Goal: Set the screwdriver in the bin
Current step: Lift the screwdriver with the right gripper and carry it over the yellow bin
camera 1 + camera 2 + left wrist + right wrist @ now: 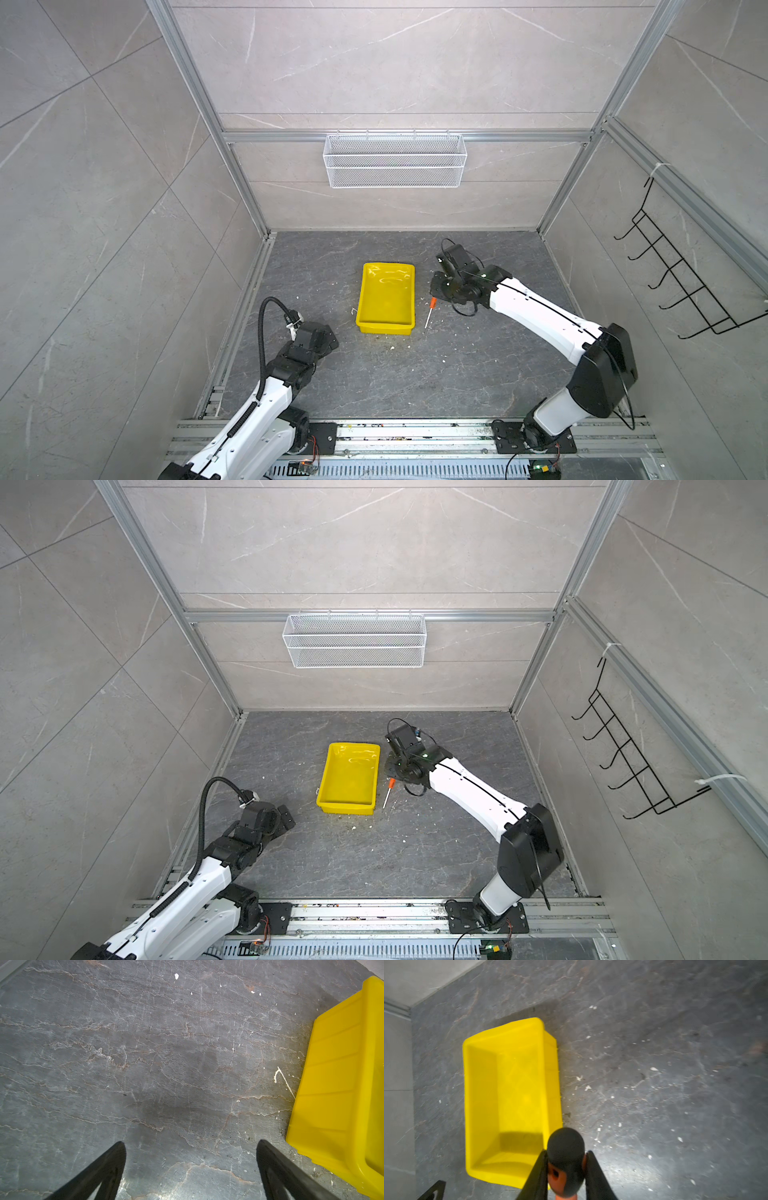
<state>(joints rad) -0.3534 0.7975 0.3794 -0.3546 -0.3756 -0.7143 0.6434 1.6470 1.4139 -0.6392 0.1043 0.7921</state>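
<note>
The screwdriver is still hanging outside the bin. My right gripper will next move across the yellow bin's rim and down toward its empty bottom (384, 298) (518, 1100), then let go of the screwdriver.
The screwdriver (430, 311) (389, 789) has an orange handle and a thin silver shaft. It hangs just right of the yellow bin (386, 301) (351, 777), shaft pointing toward the front. My right gripper (434, 296) (392, 776) is shut on its handle. In the right wrist view the black end cap (565, 1147) sits pinched between the two fingers of the right gripper (566, 1153), beside the bin (508, 1093), whose inside holds nothing. My left gripper (326, 334) (287, 816) (191, 1145) stands open over bare floor left of the bin (340, 1076), holding nothing.
A white wire mesh basket (395, 160) hangs on the back wall. A black hook rack (681, 274) is fixed to the right wall. Small white crumbs (440, 357) lie scattered on the dark stone floor in front of the bin.
</note>
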